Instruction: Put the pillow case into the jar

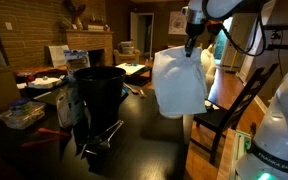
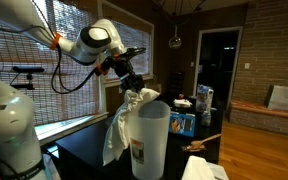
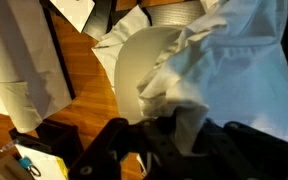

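Observation:
The pillow case's top goes down and over the jar's opening (image 2: 156, 106) (image 3: 139, 65) next for release there, since the jar's opening lies below and beside my fingers.
The pillow case (image 2: 116, 135) is a creased white cloth. It hangs from my gripper (image 2: 134, 84), which is shut on its top end. The jar (image 2: 151, 140), a tall white translucent cylinder, stands on the dark table right beside the hanging cloth, which drapes down along its side. In the wrist view the jar's round open mouth (image 3: 142, 62) lies below and beside the bunched cloth (image 3: 229, 60) pinched in my jaws (image 3: 179, 128). In an exterior view the hanging pillow case (image 1: 179, 82) covers most of the jar under my gripper (image 1: 192, 44).
A black round bucket (image 1: 99, 88) stands on the dark table (image 1: 144, 140), with a metal tool (image 1: 99, 142) lying at its base. A dark wooden chair (image 1: 229, 105) stands by the table's edge. White papers (image 3: 24, 60) lie below. Boxes (image 2: 184, 122) sit behind the jar.

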